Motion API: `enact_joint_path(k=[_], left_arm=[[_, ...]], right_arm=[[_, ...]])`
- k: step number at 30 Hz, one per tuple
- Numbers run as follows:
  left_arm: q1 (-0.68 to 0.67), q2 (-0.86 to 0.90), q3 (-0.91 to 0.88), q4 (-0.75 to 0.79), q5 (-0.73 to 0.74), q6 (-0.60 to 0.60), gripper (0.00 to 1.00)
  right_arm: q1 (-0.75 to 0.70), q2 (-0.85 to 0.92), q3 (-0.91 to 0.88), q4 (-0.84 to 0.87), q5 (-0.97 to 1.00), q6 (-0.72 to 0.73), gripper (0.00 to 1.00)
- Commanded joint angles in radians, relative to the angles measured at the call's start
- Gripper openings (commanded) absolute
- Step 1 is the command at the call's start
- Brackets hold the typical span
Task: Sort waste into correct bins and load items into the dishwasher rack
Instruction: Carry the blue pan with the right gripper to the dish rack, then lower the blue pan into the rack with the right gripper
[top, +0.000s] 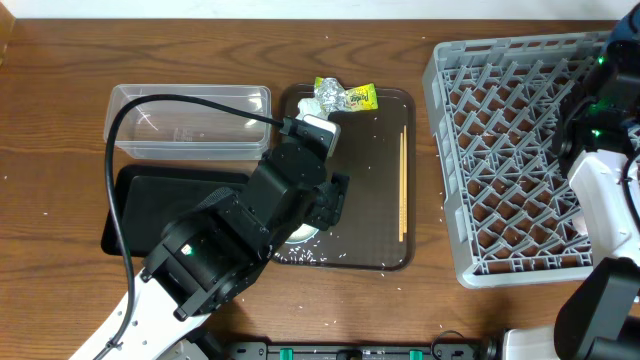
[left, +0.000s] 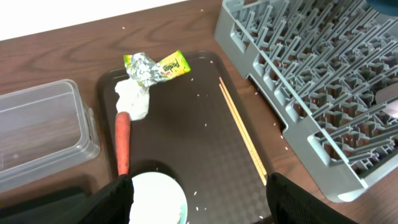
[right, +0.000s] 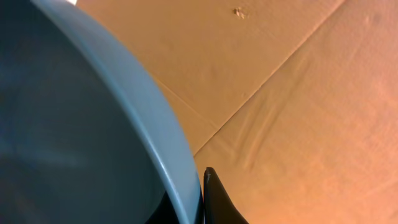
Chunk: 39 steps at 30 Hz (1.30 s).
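Observation:
The blue plate (right: 74, 124), still held above the rack's far wires, goes down among them next, and my right gripper releases the plate's rim, since the pegs lie below the gripper.
My left gripper (left: 199, 205) is open above the near end of the brown serving tray (left: 186, 137), its fingers on either side of a white round bowl or cup (left: 155, 199). On the tray lie an orange carrot (left: 122, 143), a white tissue (left: 134, 99), a yellow-green and silver wrapper (left: 155, 67), wooden chopsticks (left: 242, 130) and loose rice (top: 310, 255). My right gripper (right: 200, 186) is shut on the rim of the blue plate (right: 74, 124), over the grey dishwasher rack (top: 510, 170). The other cup and the brown food lump are hidden.
The clear tub (top: 190, 120) stands left of the serving tray, and the black tray (top: 130, 200) lies in front of it, partly under my left arm. The rack fills the right side. Rice grains are scattered on the wooden table.

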Motion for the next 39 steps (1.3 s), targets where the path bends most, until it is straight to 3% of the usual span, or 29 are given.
enact_joint_path(k=[1,11,21,23,25,26,28,32,38,39], left_arm=[[-0.002,-0.002,0.014,-0.011,0.020,0.002,0.69],[-0.002,-0.002,0.014,-0.045,0.022,0.002,0.69],[-0.002,0.000,0.014,-0.045,0.022,0.002,0.69],[-0.002,0.004,0.014,-0.046,0.022,0.002,0.69],[-0.002,0.006,0.014,-0.049,0.022,0.001,0.69],[-0.002,0.007,0.014,-0.050,0.022,0.001,0.69],[-0.002,0.010,0.014,-0.056,0.022,0.002,0.70],[-0.002,0.013,0.014,-0.069,0.022,0.002,0.70],[-0.002,0.016,0.014,-0.079,0.022,0.002,0.71],[-0.002,0.017,0.014,-0.079,0.022,0.002,0.74]], right_arm=[[-0.012,0.015,0.007,0.014,0.000,-0.135,0.01],[-0.013,0.148,0.007,0.133,-0.021,-0.369,0.01],[0.031,0.173,0.007,0.108,-0.104,-0.380,0.02],[0.042,0.173,0.007,0.070,-0.146,-0.379,0.12],[0.048,0.173,0.007,0.003,-0.211,-0.337,0.56],[0.048,0.173,0.007,-0.032,-0.248,-0.308,0.70],[0.048,0.173,0.007,-0.088,-0.290,-0.255,0.85],[0.048,0.171,0.007,-0.095,-0.284,-0.177,0.99],[0.066,0.141,0.007,-0.118,-0.282,-0.115,0.99],[0.072,0.132,0.007,-0.119,-0.282,-0.108,0.99]])
